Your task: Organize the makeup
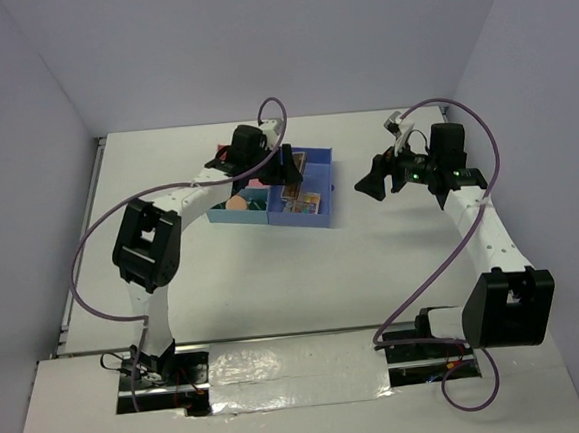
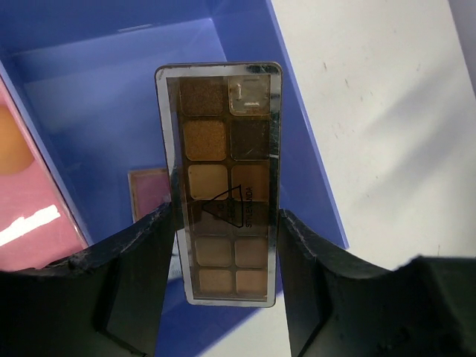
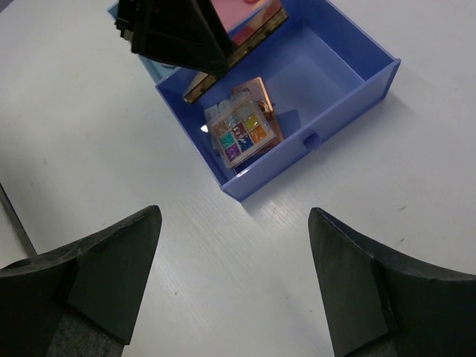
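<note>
Next, my left gripper moves down a little above the bottom of the tray's blue section, bare beside the pink section's side, and releases the long eyeshadow palette (image 1: 290,190) (image 2: 223,186) to drop there.
My left gripper (image 2: 227,223) is shut on a long eyeshadow palette (image 2: 223,186) with brown and gold pans, gripping its two long edges. It holds the palette above the blue compartment (image 2: 97,97) of the tray; in the top view the gripper (image 1: 284,172) is over the tray (image 1: 323,158). A small palette of many colours (image 3: 240,130) lies in the blue compartment on top of another flat palette (image 3: 258,93). A pinkish palette (image 2: 149,193) lies on the compartment floor. A peach sponge (image 1: 238,202) sits in the tray's pink compartment. My right gripper (image 3: 232,216) is open and empty over bare table.
The tray's pink compartment (image 2: 37,216) lies left of the blue one, with a peach item (image 2: 9,141) at its edge. In the top view my right gripper (image 1: 372,185) hovers to the right of the tray. White walls close in the table at the back and sides.
</note>
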Robot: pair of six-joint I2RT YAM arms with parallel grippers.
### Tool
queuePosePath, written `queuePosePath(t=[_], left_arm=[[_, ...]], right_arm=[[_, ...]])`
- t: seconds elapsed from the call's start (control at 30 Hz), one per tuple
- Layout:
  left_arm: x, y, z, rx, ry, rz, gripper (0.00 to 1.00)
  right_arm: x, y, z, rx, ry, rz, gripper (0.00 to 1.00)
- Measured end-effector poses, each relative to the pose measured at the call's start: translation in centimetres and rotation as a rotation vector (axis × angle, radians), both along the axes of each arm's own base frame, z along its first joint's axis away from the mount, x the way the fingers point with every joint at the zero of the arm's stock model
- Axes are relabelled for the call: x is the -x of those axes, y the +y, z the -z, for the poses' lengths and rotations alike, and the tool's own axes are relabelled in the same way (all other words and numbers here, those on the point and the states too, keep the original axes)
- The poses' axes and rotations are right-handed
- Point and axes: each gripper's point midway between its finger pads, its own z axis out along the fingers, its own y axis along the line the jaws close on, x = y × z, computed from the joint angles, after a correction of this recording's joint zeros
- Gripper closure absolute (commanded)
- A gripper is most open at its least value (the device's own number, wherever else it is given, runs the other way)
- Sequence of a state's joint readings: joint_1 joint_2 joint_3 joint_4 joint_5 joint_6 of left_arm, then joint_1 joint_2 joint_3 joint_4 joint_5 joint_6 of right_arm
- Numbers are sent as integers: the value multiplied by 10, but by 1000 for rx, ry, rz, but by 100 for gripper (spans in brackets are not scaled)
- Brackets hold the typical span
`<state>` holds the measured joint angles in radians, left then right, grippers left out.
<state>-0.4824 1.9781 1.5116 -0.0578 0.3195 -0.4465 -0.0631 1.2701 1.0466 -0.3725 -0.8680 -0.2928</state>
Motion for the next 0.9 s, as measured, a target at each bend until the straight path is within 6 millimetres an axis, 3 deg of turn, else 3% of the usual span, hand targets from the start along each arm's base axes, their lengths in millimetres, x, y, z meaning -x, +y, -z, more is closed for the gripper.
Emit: queuePosePath(t=[0.2,0.53,0.6,0.63,0.9], left_arm=[[-14,-5,12,-39,17,-27,61],[-17,0,30,-99,60,-66,31],[-17,2,31,-105,62,-69,17],[-17,2,31,-107,61,-69,1],[-16,0,26,-98,57,-70,1]], right_arm=[[0,0,0,0,0,0,13],[0,0,0,0,-3,0,13],[0,0,0,0,-3,0,12],[0,0,0,0,-3,0,12],[0,0,0,1,-3,0,12]])
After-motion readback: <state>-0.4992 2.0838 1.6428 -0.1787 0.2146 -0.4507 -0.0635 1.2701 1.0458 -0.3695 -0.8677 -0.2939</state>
